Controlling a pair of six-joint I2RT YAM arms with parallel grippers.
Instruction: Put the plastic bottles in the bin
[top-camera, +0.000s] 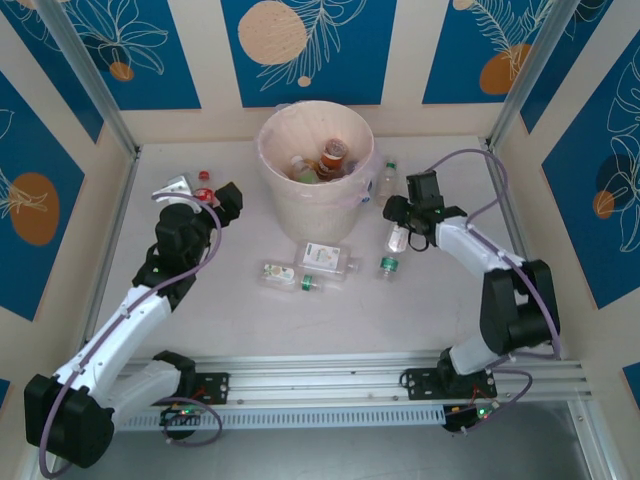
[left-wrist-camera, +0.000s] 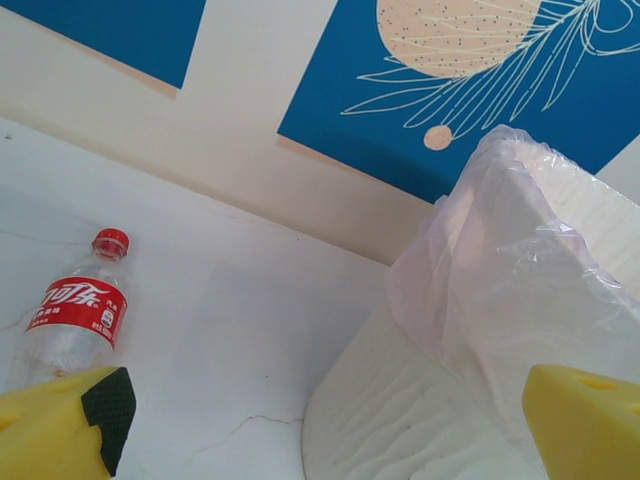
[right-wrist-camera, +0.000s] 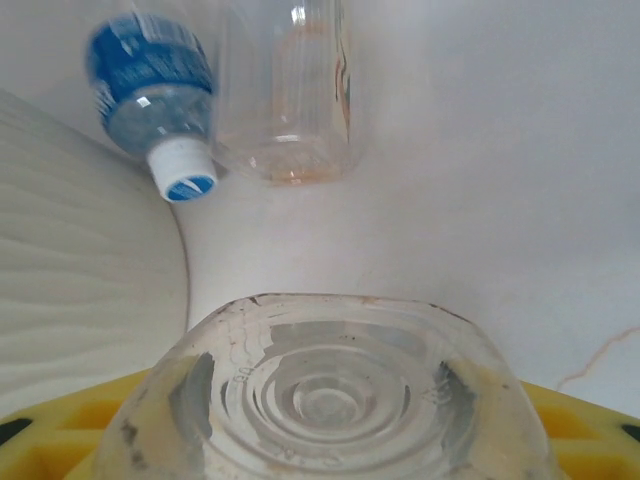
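My right gripper lifts the clear bottle next, carries it over the opening of the bin and lets it go, since other bottles already lie inside.
The bin (top-camera: 310, 212) stands at the back middle of the table with several plastic bottles (top-camera: 333, 156) inside. My right gripper (top-camera: 407, 232) is to its right, shut on a clear plastic bottle (top-camera: 398, 239). In the right wrist view that bottle's ribbed base (right-wrist-camera: 330, 395) sits squeezed between the yellow fingers of the right gripper (right-wrist-camera: 330, 440). My left gripper (top-camera: 224, 200) hangs open and empty left of the bin (left-wrist-camera: 420, 410), with a red-labelled cola bottle (left-wrist-camera: 78, 318) lying on the table beside it.
One flat clear bottle (top-camera: 325, 258) (top-camera: 282, 273) and a green-capped one (top-camera: 388, 266) lie in front of the bin. A blue-labelled bottle (right-wrist-camera: 155, 90) and a clear orange-tinted one (right-wrist-camera: 290, 90) lie beyond the held bottle, beside the bin wall (right-wrist-camera: 80, 280). Walls enclose the table.
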